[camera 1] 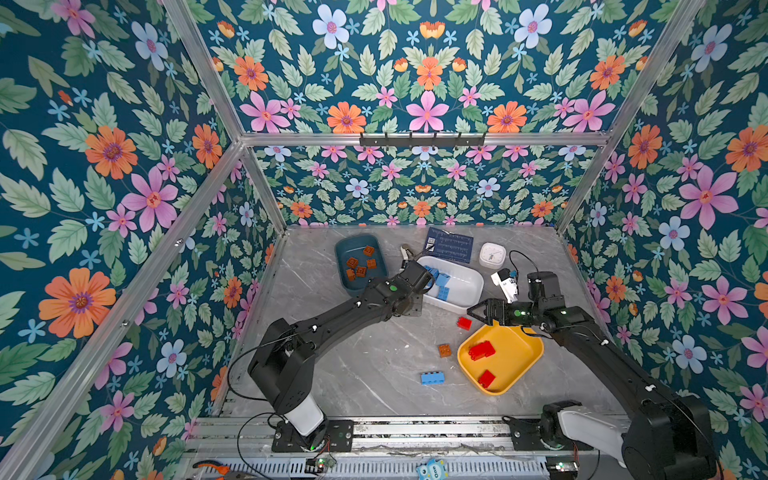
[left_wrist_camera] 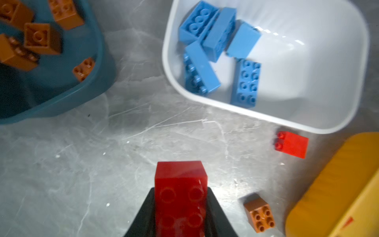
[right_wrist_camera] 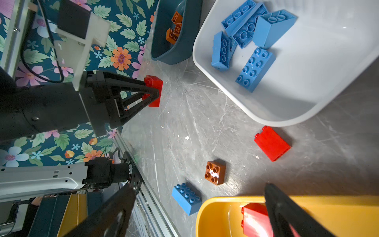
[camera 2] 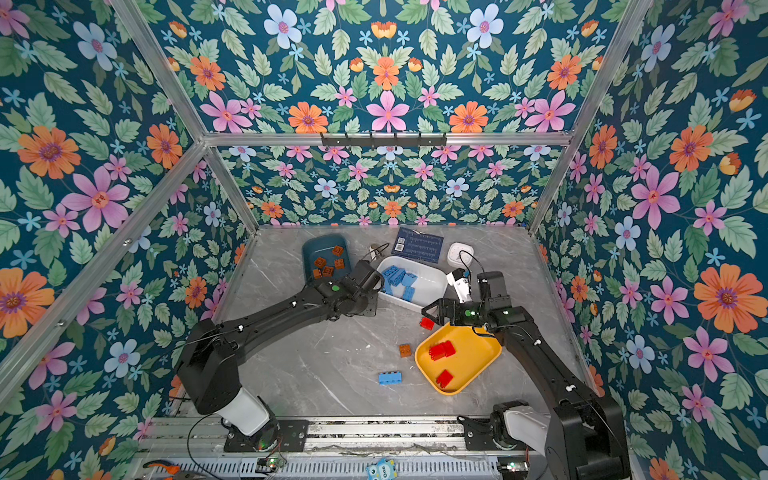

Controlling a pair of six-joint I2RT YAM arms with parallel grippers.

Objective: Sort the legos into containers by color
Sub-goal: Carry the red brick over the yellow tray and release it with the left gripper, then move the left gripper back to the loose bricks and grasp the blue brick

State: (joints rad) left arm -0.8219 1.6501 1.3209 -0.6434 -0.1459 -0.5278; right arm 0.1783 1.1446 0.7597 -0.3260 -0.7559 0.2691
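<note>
My left gripper should next swing over the yellow container's near end [camera 1: 488,374] and release the red lego, because red legos lie there, below my gripper and nearer the bar.
My left gripper [left_wrist_camera: 180,198] is shut on a red lego [left_wrist_camera: 180,176] and holds it above the table between the teal container [left_wrist_camera: 98,61] and the white container [left_wrist_camera: 307,121]. The right wrist view shows the same grip [right_wrist_camera: 154,92]. My right gripper [camera 1: 478,313] stands open and empty over the far corner of the yellow container [camera 1: 519,349]. One red lego [camera 1: 464,323], one orange-brown lego [camera 1: 444,350] and one blue lego [camera 1: 432,377] lie loose on the table. Orange-brown legos fill the teal container, blue ones the white, red ones the yellow.
A white square clock [camera 1: 492,254] and a flat dark blue card [camera 1: 451,244] lie at the back behind the white container. Flowered walls close in three sides. A metal rail [camera 1: 395,432] with both arm bases runs along the front edge.
</note>
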